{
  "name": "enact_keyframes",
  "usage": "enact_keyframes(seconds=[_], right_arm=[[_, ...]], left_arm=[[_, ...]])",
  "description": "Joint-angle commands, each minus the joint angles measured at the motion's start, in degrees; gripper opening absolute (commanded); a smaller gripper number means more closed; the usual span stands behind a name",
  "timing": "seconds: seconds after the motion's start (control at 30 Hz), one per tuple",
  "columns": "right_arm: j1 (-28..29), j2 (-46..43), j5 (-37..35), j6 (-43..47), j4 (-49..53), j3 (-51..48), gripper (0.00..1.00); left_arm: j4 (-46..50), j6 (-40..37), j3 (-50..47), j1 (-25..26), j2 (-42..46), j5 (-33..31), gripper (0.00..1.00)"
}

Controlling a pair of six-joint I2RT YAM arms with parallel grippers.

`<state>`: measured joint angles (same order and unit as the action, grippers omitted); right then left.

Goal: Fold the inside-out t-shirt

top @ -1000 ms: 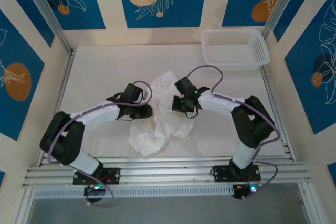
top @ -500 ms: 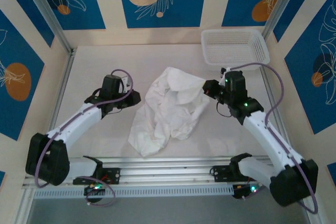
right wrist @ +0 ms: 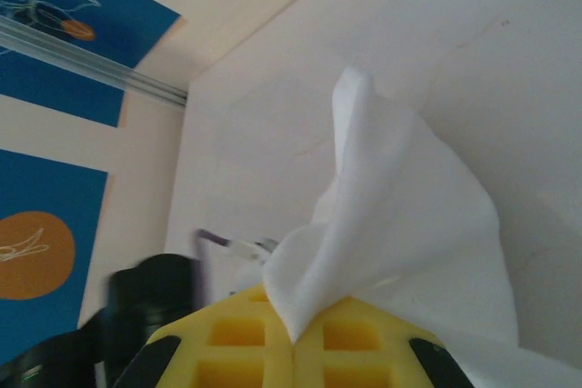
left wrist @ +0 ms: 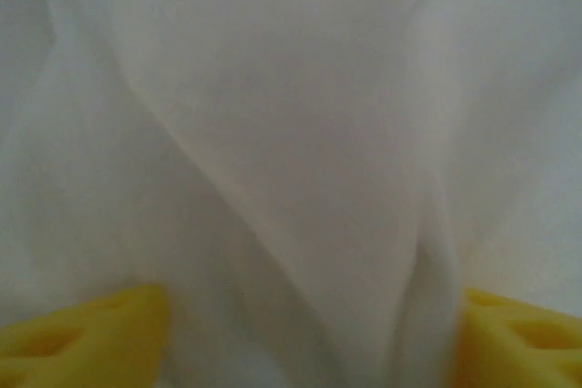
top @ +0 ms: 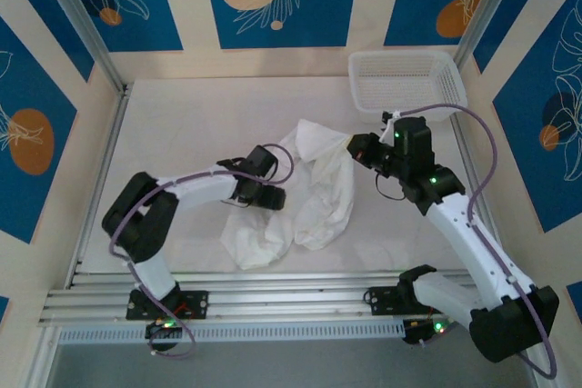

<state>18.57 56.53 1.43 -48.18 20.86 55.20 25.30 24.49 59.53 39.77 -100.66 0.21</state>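
The shirt is crumpled, so my right gripper will pull its top away from my left gripper, then back and down onto the bare table near the rails, and release it.
The inside-out t-shirt (top: 318, 193) lies crumpled in the middle of the white table, a wrinkled white heap running from back right to front left. My left gripper (top: 275, 197) is pushed against its left side. In the left wrist view the cloth (left wrist: 291, 134) spreads right in front of the open left gripper (left wrist: 305, 338), whose yellow fingertips (left wrist: 82, 333) stand far apart. My right gripper (top: 355, 149) is at the shirt's back right edge. In the right wrist view this gripper (right wrist: 296, 338) is shut, pinching a peak of white cloth (right wrist: 400, 206) held off the table.
A white mesh basket (top: 407, 85) stands at the back right corner. Aluminium rails (top: 291, 293) run along the near edge by the arm bases. Bare table (top: 182, 124) shows left of and behind the shirt.
The left arm swung out to the left, then came back in against the shirt with its jaws now wide apart. The right gripper pulled the shirt's edge right and holds it there.
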Motion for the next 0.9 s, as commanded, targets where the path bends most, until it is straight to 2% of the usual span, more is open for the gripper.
enact_keyframes(seconds=[0.0, 0.03, 0.1, 0.27, 0.37, 0.43, 0.57, 0.73, 0.8, 0.87], right_arm=[[-1.04, -3.53, -1.74, 1.25, 3.66, 2.4, 0.0], [-1.6, -4.22, -2.48, 1.32, 4.35, 2.86, 0.0], [-3.45, -5.11, -3.92, 1.58, 6.4, 4.75, 0.0], [-13.17, -9.22, -6.09, 1.35, 11.58, 12.36, 0.0], [-17.48, -11.67, -3.78, -0.03, 10.32, 14.29, 0.0], [-17.95, -12.64, -2.14, -0.47, 8.98, 14.19, 0.0], [-17.94, -13.22, -0.04, -2.3, 8.13, 10.37, 0.0], [-18.08, -11.62, -0.01, -3.94, 8.62, 1.17, 0.0], [-17.29, -10.14, 3.03, -8.41, 6.19, -6.61, 0.0], [-16.7, -8.57, 7.0, -14.7, 0.24, -17.86, 0.0]], left_arm=[[3.59, -2.92, -0.02, -0.42, 0.57, -0.17, 0.23], [2.21, -2.18, -0.88, -0.96, 2.51, 0.66, 0.0], [1.7, -1.18, -1.78, -4.08, 8.19, -0.34, 0.0], [5.99, 1.77, 4.07, -18.99, 28.2, 1.83, 0.0], [7.54, 1.52, 9.65, -20.72, 36.13, -1.92, 0.0], [7.13, 2.05, 10.86, -20.78, 39.3, -3.09, 0.0], [7.05, 2.23, 9.03, -20.78, 41.1, -3.97, 0.0], [7.91, 2.02, 4.17, -20.65, 37.68, -3.43, 0.0], [6.31, 3.06, 0.25, -20.7, 36.12, -2.11, 0.01], [4.44, 4.75, -3.83, -20.7, 33.66, 1.33, 0.08]])
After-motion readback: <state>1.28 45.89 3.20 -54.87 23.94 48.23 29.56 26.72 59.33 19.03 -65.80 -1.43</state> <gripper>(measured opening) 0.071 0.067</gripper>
